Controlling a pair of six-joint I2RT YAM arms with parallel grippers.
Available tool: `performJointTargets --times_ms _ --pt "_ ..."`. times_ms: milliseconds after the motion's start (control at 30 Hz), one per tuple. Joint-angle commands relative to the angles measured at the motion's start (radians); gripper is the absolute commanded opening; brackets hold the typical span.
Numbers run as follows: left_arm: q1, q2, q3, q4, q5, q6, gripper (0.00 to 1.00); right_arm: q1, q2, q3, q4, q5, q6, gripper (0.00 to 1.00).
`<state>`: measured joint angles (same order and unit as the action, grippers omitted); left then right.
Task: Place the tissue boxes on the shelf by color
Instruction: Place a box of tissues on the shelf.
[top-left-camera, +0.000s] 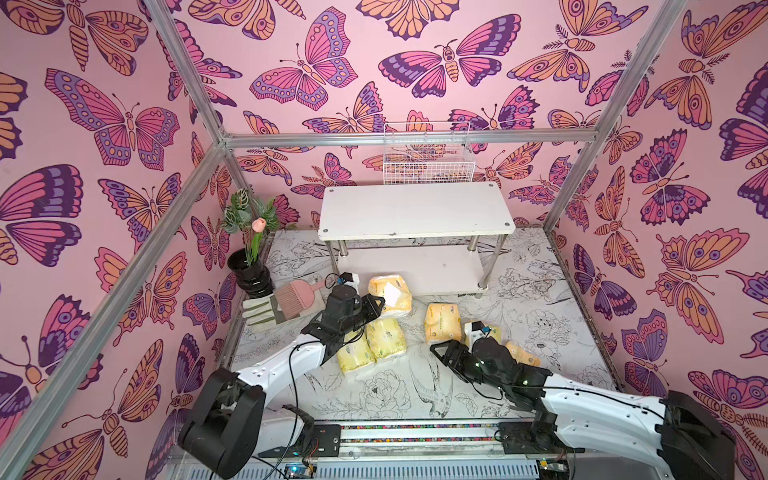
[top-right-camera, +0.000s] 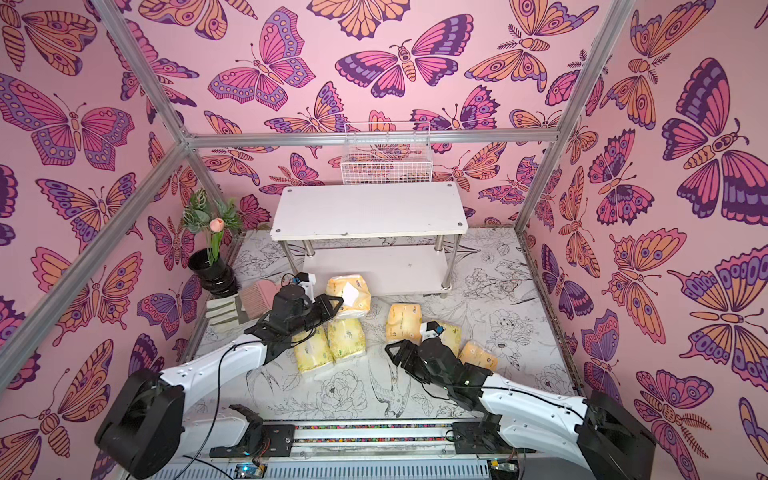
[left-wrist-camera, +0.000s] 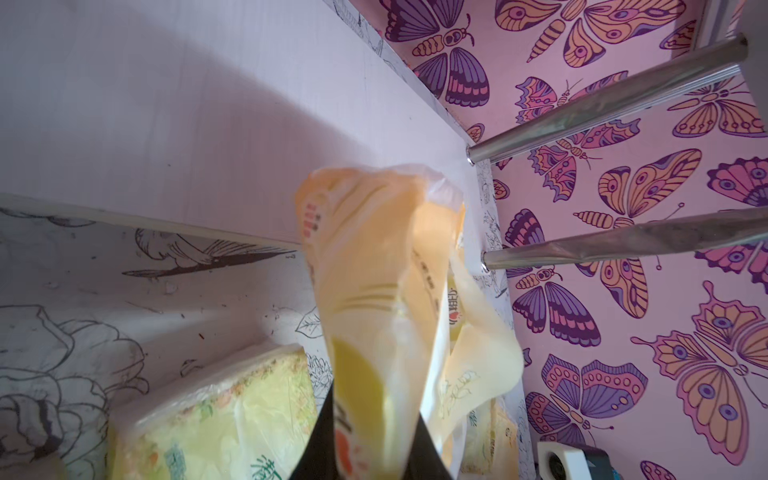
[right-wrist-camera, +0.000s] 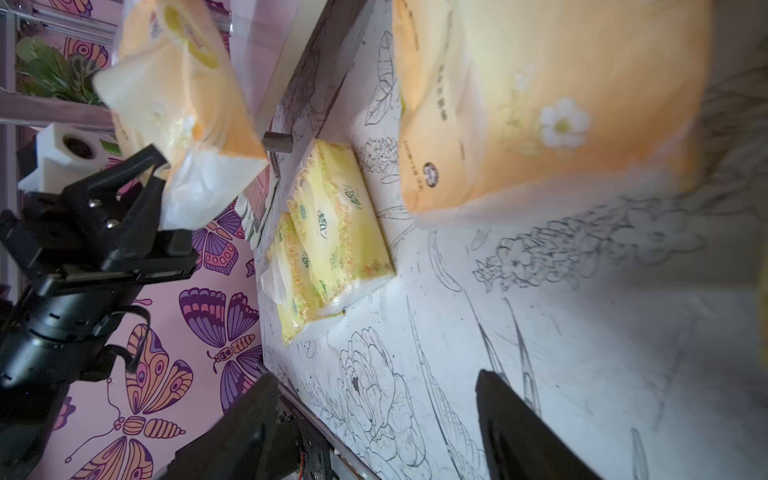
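The bare lower board lies outward of my left gripper, so the gripper will next move outward over the bare lower board's end by the vase (top-left-camera: 379, 263) (left-wrist-camera: 288, 152) and let go of the orange tissue box there.
The shelf (top-left-camera: 415, 210) stands at the back, both white boards bare. My left gripper (top-left-camera: 376, 303) is shut on an orange tissue box (top-left-camera: 390, 293), which hangs off the table just before the lower board's (left-wrist-camera: 166, 124) left front corner. In the left wrist view the held box (left-wrist-camera: 374, 291) fills the space between my fingers (left-wrist-camera: 320, 436). Two pale yellow-green boxes (top-left-camera: 386, 338) (top-left-camera: 355, 355) lie beneath that arm. My right gripper (top-left-camera: 440, 353) is open and empty, low beside a lying orange box (top-left-camera: 442, 322) (right-wrist-camera: 540, 104). Another orange box (top-left-camera: 521, 353) and a partly hidden pale box (top-left-camera: 494, 332) lie behind it.
A white wire basket (top-left-camera: 428, 158) hangs on the back wall above the shelf. A black vase with a tulip (top-left-camera: 249, 270), a pink brush (top-left-camera: 295, 297) and a folded striped cloth (top-left-camera: 259, 311) sit at the left. Metal frame posts (top-left-camera: 582, 166) border the table.
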<state>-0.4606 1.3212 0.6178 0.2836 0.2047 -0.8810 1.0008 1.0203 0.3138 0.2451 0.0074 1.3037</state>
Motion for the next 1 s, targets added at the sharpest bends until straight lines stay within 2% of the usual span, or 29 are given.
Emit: performJointTargets --times_ms 0,233,667,867,933,967 --pt "0.013 0.078 0.019 0.112 -0.045 0.029 0.0 -0.01 0.05 0.038 0.079 -0.027 -0.054 0.78" --pt "0.028 0.224 0.061 0.243 -0.097 0.0 0.0 -0.013 0.052 0.036 0.07 -0.032 -0.06 0.78" --pt "0.028 0.369 0.155 0.336 -0.168 -0.084 0.01 -0.013 -0.024 -0.007 0.022 -0.014 -0.046 0.78" --pt "0.028 0.41 0.192 0.332 -0.186 -0.074 0.22 -0.013 -0.056 -0.017 0.0 -0.007 -0.044 0.78" --pt "0.028 0.413 0.192 0.332 -0.184 -0.074 0.33 -0.013 -0.067 -0.025 -0.007 0.0 -0.042 0.78" --pt "0.028 0.412 0.189 0.331 -0.181 -0.076 0.42 -0.013 -0.072 -0.028 -0.011 0.003 -0.042 0.78"
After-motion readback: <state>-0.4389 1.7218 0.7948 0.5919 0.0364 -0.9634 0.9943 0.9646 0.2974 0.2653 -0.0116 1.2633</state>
